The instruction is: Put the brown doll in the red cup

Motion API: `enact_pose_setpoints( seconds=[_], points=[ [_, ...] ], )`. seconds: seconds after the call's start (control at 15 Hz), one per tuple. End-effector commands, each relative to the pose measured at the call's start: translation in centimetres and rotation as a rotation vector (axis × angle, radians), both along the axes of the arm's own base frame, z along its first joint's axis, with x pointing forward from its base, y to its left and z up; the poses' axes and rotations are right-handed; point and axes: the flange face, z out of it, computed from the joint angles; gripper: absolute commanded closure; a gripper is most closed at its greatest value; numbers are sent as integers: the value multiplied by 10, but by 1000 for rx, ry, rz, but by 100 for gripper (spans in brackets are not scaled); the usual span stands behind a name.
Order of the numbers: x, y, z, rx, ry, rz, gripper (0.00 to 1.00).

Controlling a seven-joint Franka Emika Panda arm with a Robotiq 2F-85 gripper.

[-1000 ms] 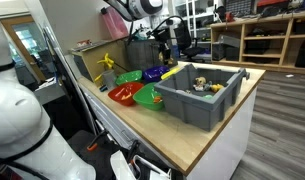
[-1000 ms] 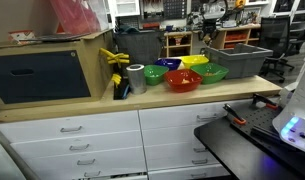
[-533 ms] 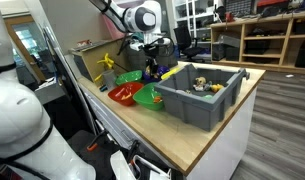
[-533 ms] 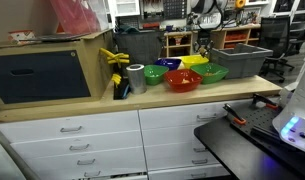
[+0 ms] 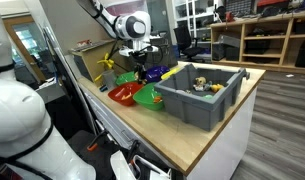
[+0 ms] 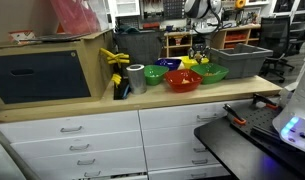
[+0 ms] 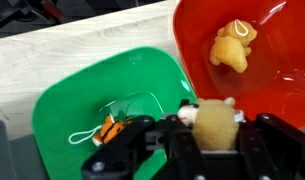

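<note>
My gripper should move up slightly and then toward the right in the wrist view, over the red cup point(image 5: 122, 94), because the doll is hanging by the green bowl's rim.
My gripper point(image 7: 217, 135) is shut on the brown doll point(image 7: 214, 122), a tan plush with a white face, held between the black fingers. In the wrist view it hangs over the border between the green bowl point(image 7: 82, 100) and the red cup point(image 7: 272, 60). The red cup holds a small yellow toy point(image 7: 232, 45). The green bowl holds a small orange toy point(image 7: 110, 128). In both exterior views the gripper point(image 5: 142, 70) point(image 6: 202, 58) hovers above the red cup point(image 5: 122, 94) point(image 6: 182, 80) and the green bowl point(image 5: 149, 97) point(image 6: 213, 72).
A grey bin point(image 5: 200, 92) of items stands beside the bowls. Purple, yellow and green bowls point(image 6: 172, 64) sit behind them. A yellow object point(image 5: 106, 66) and a grey can point(image 6: 136, 76) stand near the wooden box point(image 6: 52, 70). The wooden counter edge point(image 5: 142, 125) is close.
The arm has carried the doll from above the grey bin across and down to the red and green bowls.
</note>
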Motion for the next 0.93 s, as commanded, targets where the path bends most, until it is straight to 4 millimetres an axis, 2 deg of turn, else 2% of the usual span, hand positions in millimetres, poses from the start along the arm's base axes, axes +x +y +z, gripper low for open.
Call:
enact_pose_setpoints(
  seconds=[0.0,0.47,0.6,0.67,0.87],
  points=[
    [-30,11,27,32,-32,63,98],
    [-59,22,46,141,-46,41,98],
    [-59,23,50,158,-61,35,98],
    [-50,32,35,162,-69,31,98],
    [-40,43,30,196,-85,8,98]
  ],
)
